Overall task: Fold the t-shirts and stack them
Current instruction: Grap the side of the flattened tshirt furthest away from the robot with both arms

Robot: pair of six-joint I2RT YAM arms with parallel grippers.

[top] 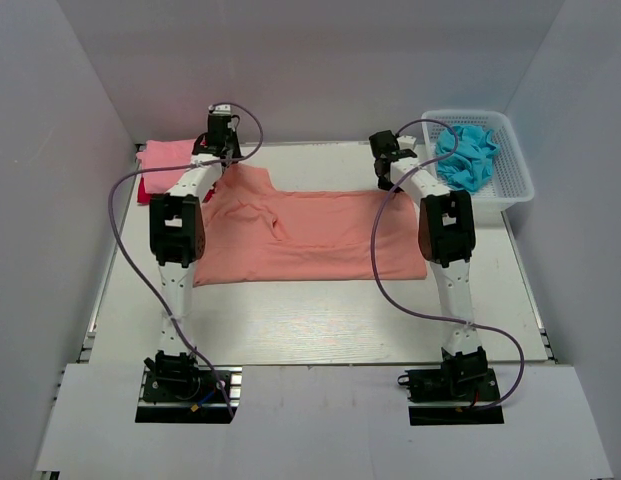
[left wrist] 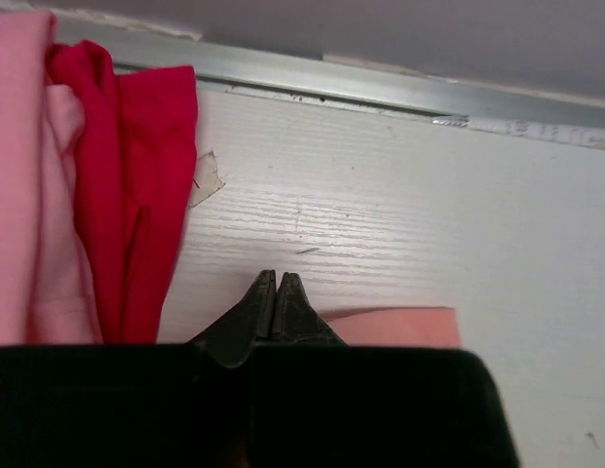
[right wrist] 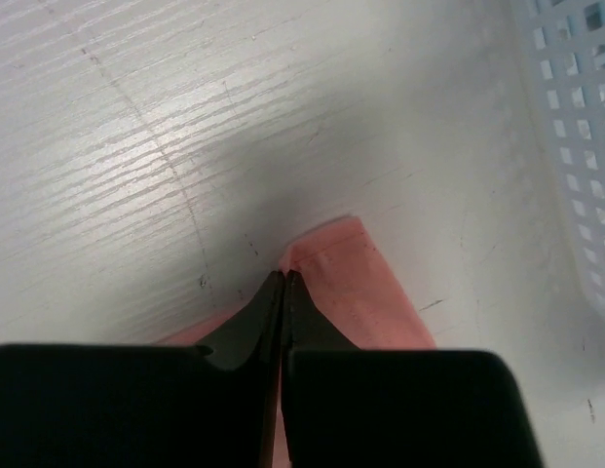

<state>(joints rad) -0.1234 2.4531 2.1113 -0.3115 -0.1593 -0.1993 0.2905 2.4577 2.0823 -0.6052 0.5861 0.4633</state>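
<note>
I should move my left gripper back over the t-shirt's near corner (top: 203,275) beside that arm and let go of it, because the far corner of the salmon-orange t-shirt sticks out past its body.
A large salmon-orange t-shirt (top: 310,235) lies spread across the middle of the table. My left gripper (top: 222,152) is at its far left corner, jaws shut (left wrist: 276,276), with a strip of salmon cloth (left wrist: 399,327) running out from under the right finger. My right gripper (top: 388,165) is at the far right corner, shut (right wrist: 284,274) on a puckered edge of the salmon cloth (right wrist: 351,283). A light pink t-shirt (top: 168,153) (left wrist: 15,175) and a red one (top: 145,190) (left wrist: 136,175) lie at the far left. A turquoise t-shirt (top: 468,155) is bunched in the basket.
A white lattice basket (top: 515,185) (right wrist: 575,146) stands at the far right, close beside the right gripper. The table's back rail (left wrist: 380,88) runs just beyond the left gripper. Purple cables loop over both arms. White walls enclose the table.
</note>
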